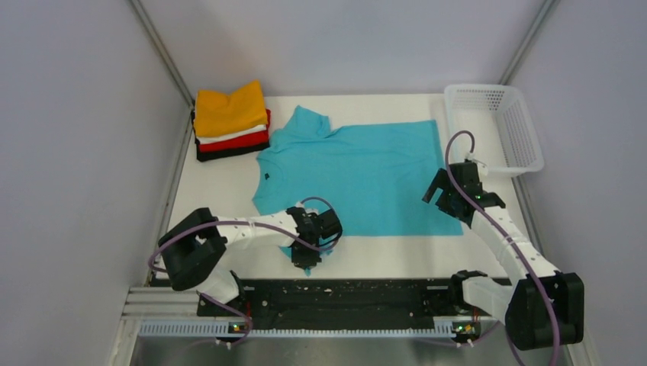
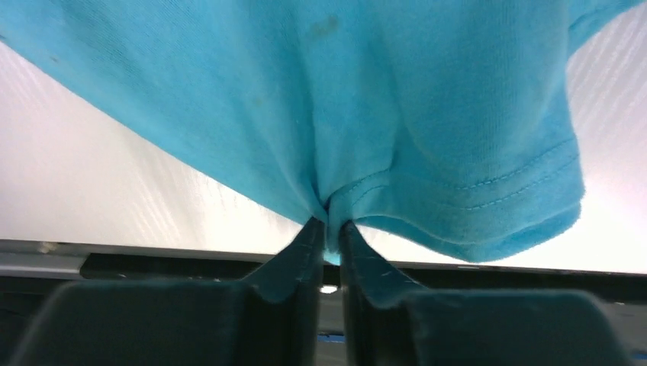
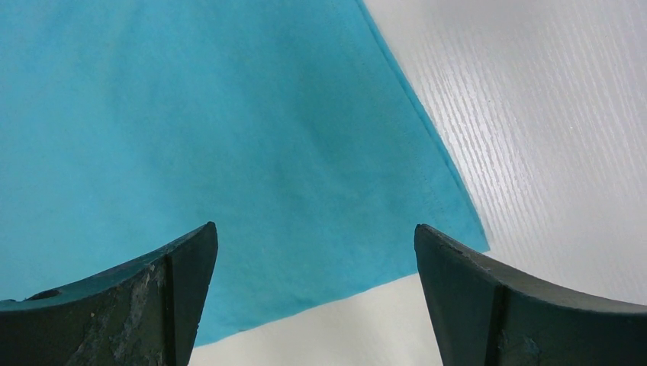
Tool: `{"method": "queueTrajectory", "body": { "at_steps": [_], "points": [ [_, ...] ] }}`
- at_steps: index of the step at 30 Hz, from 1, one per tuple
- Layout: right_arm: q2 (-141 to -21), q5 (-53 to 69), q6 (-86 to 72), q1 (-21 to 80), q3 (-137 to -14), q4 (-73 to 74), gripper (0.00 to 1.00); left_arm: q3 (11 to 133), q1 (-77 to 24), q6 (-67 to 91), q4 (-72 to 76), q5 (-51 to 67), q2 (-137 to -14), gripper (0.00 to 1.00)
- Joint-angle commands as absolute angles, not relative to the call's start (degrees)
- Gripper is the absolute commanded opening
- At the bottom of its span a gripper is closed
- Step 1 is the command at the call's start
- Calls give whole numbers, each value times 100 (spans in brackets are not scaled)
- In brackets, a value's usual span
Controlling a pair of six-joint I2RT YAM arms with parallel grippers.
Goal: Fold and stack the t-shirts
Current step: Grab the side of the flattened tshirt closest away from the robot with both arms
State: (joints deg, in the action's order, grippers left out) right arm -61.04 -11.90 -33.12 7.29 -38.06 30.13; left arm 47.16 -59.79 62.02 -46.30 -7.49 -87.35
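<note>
The shirt's near hem corner (image 1: 457, 229) (image 3: 471, 238) is below my right gripper and behind it, so I will next move that gripper's open fingers back and down around the corner.
A turquoise t-shirt (image 1: 366, 171) lies spread flat on the white table. My left gripper (image 1: 307, 259) is at its near sleeve. In the left wrist view that gripper (image 2: 330, 223) is shut on a pinch of the sleeve's hemmed cloth (image 2: 458, 206), which bunches up between the fingers. My right gripper (image 1: 442, 194) hovers over the shirt's near right hem corner. In the right wrist view it (image 3: 314, 232) stands open, with the turquoise hem (image 3: 427, 213) and bare table between its fingers and the corner just outside them, by the right finger. At the back left sits a folded stack of t-shirts: orange (image 1: 229, 107) on top, then white, red (image 1: 236, 142) and black.
A white perforated basket (image 1: 526, 130) stands at the back right, close behind the right arm. The black mounting rail (image 1: 343, 293) runs along the table's near edge. Grey walls close in both sides.
</note>
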Motion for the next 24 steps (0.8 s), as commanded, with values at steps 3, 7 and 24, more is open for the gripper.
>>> {"method": "queueTrajectory", "body": {
  "at_steps": [3,7,24],
  "points": [
    [-5836,-1181,-3372,427,-3662,3100,99,4672,-5994,6663,-5263,-1596,-9005,0],
    [-5704,-1124,-3609,305,-3485,3349,98,4505,-5990,6753,-5615,-1836,-8398,0],
    [-5271,-1434,-4544,202,-2311,3202,63,4401,-5988,6188,-5916,-1807,-7365,0]
  ]
}}
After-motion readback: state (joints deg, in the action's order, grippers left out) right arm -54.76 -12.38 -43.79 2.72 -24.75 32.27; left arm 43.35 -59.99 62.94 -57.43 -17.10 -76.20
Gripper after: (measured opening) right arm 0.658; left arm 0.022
